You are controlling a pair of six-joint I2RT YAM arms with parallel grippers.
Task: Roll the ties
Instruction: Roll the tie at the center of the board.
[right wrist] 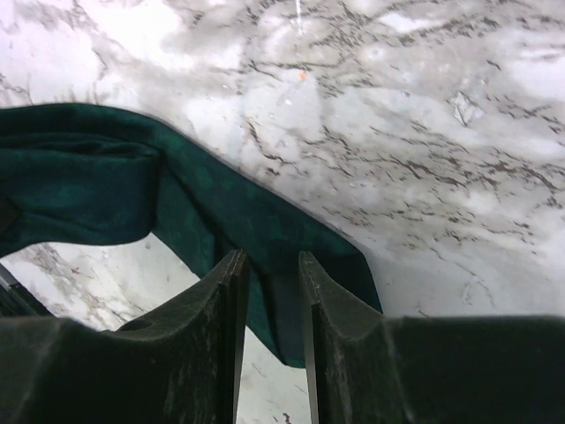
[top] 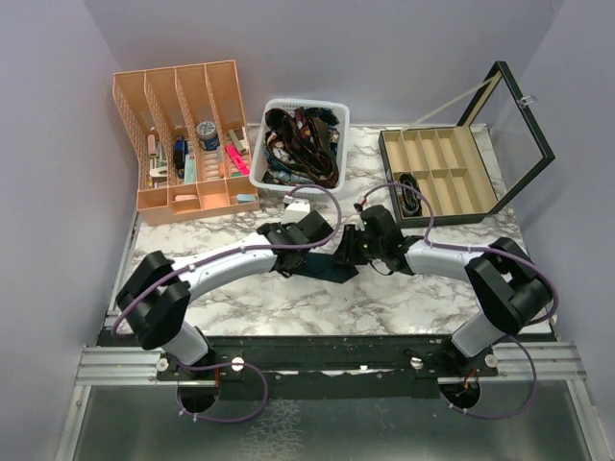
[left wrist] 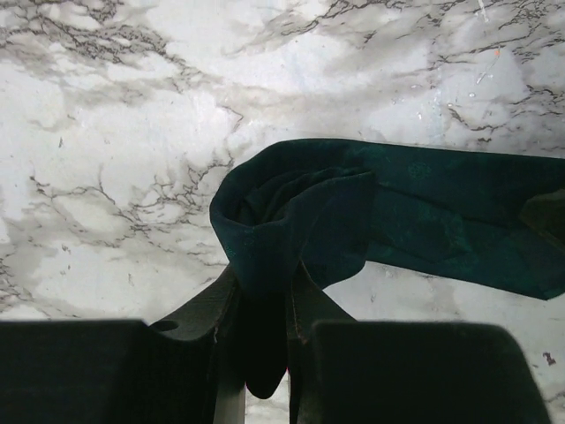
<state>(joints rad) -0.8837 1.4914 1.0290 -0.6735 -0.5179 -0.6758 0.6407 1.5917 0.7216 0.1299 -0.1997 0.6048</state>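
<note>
The tie still lies flat beyond the roll [left wrist: 282, 212], so the left gripper will next move the fold along the tie toward the right gripper and then open there.
A dark teal tie [top: 332, 271] lies on the marble table [top: 240, 298] between my two arms. In the left wrist view its end is curled into a loose roll [left wrist: 282, 212], and the rest of the tie [left wrist: 441, 221] trails off to the right. My left gripper [left wrist: 263, 278] is shut on the roll's lower fold. My right gripper [right wrist: 267, 261] stands over the tie's [right wrist: 88, 177] wider part near its point, fingers slightly apart, with flat unpinched fabric showing in the gap. In the top view the left gripper [top: 325, 248] and the right gripper [top: 354, 252] nearly touch.
A white basket [top: 277, 185] heaped with more ties stands at the back centre. An orange desk organizer [top: 187, 134] is at the back left. A divided box [top: 442, 219] with its lid [top: 524, 125] raised sits at the back right. Purple cables loop over both arms.
</note>
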